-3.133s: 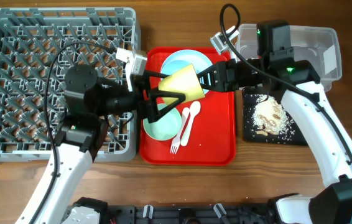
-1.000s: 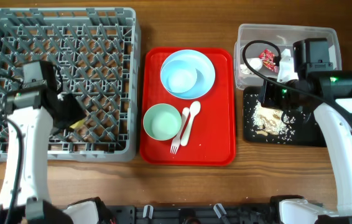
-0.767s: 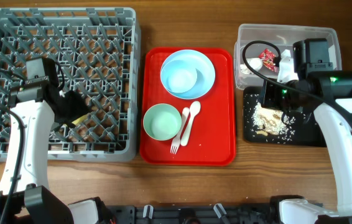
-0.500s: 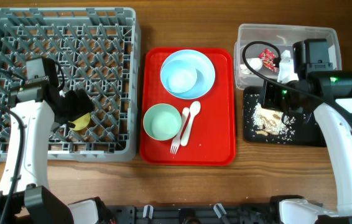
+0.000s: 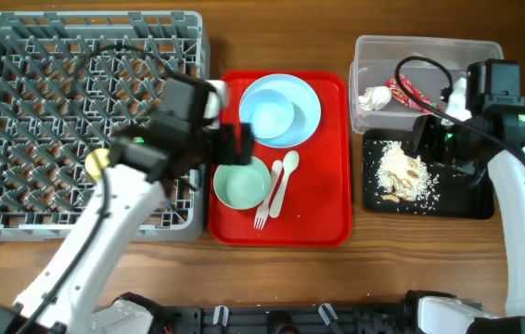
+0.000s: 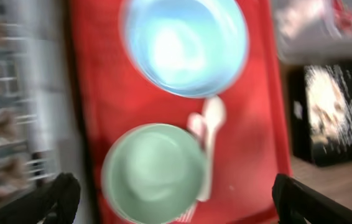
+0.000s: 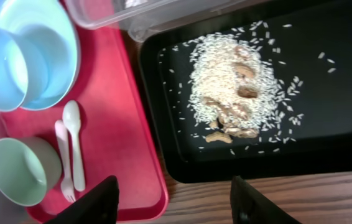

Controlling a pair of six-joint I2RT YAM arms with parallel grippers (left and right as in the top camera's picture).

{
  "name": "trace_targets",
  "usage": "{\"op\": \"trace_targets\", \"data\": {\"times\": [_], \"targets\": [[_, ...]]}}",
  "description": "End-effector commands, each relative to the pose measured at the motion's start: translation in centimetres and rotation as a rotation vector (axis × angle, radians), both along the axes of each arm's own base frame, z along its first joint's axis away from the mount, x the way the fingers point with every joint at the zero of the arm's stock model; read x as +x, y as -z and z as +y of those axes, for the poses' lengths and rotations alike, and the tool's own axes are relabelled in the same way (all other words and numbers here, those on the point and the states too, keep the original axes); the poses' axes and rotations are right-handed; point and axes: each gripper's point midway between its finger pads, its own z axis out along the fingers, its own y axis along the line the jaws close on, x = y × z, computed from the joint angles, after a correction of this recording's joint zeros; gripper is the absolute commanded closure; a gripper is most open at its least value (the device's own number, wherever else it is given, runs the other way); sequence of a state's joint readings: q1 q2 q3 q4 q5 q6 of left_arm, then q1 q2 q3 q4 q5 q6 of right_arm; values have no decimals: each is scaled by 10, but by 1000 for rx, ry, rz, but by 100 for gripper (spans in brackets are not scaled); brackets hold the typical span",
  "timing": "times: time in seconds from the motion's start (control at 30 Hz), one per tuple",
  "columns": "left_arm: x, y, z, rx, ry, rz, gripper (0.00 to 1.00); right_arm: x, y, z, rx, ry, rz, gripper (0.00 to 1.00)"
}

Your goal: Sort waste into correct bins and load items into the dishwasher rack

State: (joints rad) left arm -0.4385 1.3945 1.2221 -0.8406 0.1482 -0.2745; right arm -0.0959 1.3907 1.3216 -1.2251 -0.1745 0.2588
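Observation:
The left gripper lowers to its right in the overhead view next, toward the pale green bowl's rim by the fork, which lies below it.
My left gripper hangs open over the red tray's left part, with the pale green bowl below and between its wide-spread fingers; this view is blurred. The light blue bowl sits on a pale round plate. A white spoon and fork lie beside the green bowl. The yellow cup lies in the grey rack. My right gripper is open and empty, above the back part of the black tray with its food scraps. Napkin and wrapper lie in the clear tub.
The red serving tray lies between the rack and the bins. The black tray sits right in front of the tub. A black cable loops over the tub. Bare wooden table runs along the front.
My left arm has swung from the rack to the red tray, leaving the yellow cup in the rack. The right arm has shifted slightly to the right.

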Motion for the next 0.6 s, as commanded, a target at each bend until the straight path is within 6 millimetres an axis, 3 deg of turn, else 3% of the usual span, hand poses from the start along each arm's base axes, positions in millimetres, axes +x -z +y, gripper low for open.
{"op": "trace_targets", "data": {"times": [0.0, 0.1, 0.2, 0.3, 0.37, 0.47, 0.57], "targets": [[-12, 29, -46, 27, 133, 55, 0, 3, -8, -5, -3, 17, -26, 38], [-20, 71, -62, 120, 180, 133, 0, 3, -8, -5, -3, 17, -26, 37], [-28, 108, -70, 183, 211, 213, 7, 3, -8, -5, -3, 17, -25, 37], [-35, 143, -70, 252, 226, 285, 27, 3, -8, -5, -3, 17, -25, 37], [-38, 154, -71, 269, 233, 307, 36, 2, -8, -4, -3, 17, -23, 37], [-35, 155, -74, 261, 233, 296, 65, 1, -8, -4, -2, 18, -18, 37], [-36, 158, -73, 265, 233, 302, 64, 0, -7, -4, -2, 17, -11, 37]]}}
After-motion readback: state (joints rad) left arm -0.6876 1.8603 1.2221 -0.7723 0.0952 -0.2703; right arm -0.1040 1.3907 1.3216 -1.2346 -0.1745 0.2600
